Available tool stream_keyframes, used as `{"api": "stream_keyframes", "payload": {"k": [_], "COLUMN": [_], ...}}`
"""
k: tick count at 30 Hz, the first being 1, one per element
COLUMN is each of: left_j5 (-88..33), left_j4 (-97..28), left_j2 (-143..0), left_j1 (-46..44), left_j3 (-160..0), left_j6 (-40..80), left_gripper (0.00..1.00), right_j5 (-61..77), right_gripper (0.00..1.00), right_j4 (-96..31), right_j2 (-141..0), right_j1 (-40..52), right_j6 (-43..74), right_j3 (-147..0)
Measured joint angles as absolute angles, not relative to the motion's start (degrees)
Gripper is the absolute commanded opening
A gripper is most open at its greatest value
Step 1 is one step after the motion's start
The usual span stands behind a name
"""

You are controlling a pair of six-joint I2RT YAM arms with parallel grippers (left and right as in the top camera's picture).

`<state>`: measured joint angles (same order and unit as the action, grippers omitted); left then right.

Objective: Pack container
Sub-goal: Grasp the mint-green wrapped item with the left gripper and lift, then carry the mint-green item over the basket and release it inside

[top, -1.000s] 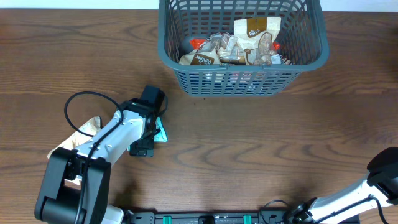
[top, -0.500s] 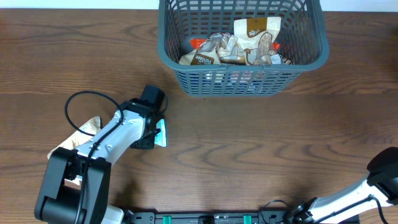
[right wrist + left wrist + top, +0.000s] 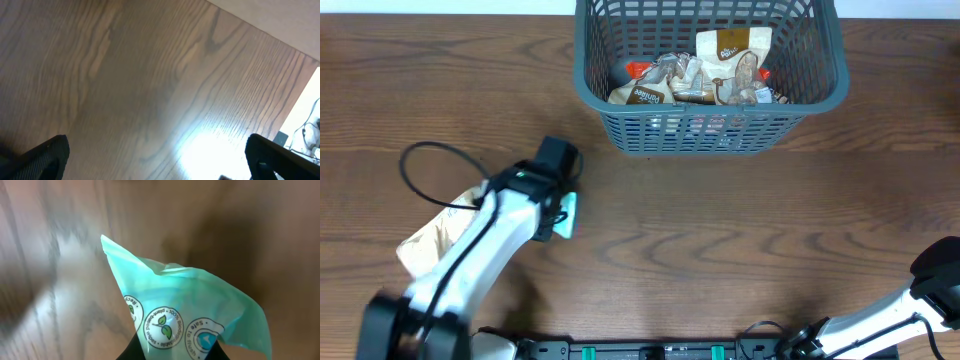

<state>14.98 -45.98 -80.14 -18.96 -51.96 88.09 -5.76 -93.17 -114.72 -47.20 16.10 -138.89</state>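
The teal packet should first be lifted outward by my left gripper over the basket's rim in front of the snacks. Then it should be lowered inside by the red packet.
The container point(image 3: 700, 128), a dark grey lattice basket, stands at the table's far edge and holds several snack packets point(image 3: 720, 65). My left gripper point(image 3: 560, 214) is raised a little over the left side of the table, well in front of the basket. It is shut on a teal packet point(image 3: 566, 212). In the left wrist view the teal packet point(image 3: 185, 300), printed with round leaf badges, fans out from my left gripper point(image 3: 172, 352) above the wood. In the right wrist view my right gripper point(image 3: 160, 165) stands open over bare wood with nothing between its dark fingers point(image 3: 42, 155).
A beige packet point(image 3: 435, 235) lies at the left, partly under the left arm. A black cable point(image 3: 415, 160) loops beside that arm. The right arm's base point(image 3: 940, 275) sits at the table's near right corner.
The left gripper has shut on the teal packet. The left arm has shifted left and its elbow has swung, with the packet moving slightly along with it. The right arm is unchanged.
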Motion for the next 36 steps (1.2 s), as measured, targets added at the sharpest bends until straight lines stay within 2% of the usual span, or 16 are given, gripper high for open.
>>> {"api": "stream_keyframes", "payload": {"k": [9, 16, 22, 26, 31, 36], "left_j5": [21.61, 14.57, 7.14, 2.68, 0.34, -0.49], "left_j4": [-44.12, -26.92, -14.81, -9.15, -9.93, -15.73], "left_j2": [-58.37, -54.85, -61.52, -71.68, -85.08, -95.64], "left_j1": [-19.18, -21.37, -25.21, -27.86, -29.47, -29.39], "left_j3": [-63.51, -73.19, -78.91, -83.85, -92.84, -103.24], "left_j6": [73.80, 57.84, 50.33, 46.13, 39.11, 31.90], "left_gripper": [0.06, 0.06, 0.06, 0.08, 0.13, 0.17], "right_j5": [-5.76, -5.74, -5.74, -5.74, -5.74, -5.72], "right_gripper": [0.99, 0.99, 0.99, 0.99, 0.99, 0.99], "right_j4": [-93.19, -93.19, -93.19, -93.21, -93.36, -93.41], "right_j2": [-114.72, -114.72, -114.72, -114.72, -114.69, -114.72], "right_j1": [-47.20, -47.20, -47.20, -47.20, -47.20, -47.22], "right_j6": [16.10, 16.10, 16.10, 16.10, 16.08, 16.10], "right_j3": [-138.89, -138.89, -138.89, -138.89, -138.89, -138.89]}}
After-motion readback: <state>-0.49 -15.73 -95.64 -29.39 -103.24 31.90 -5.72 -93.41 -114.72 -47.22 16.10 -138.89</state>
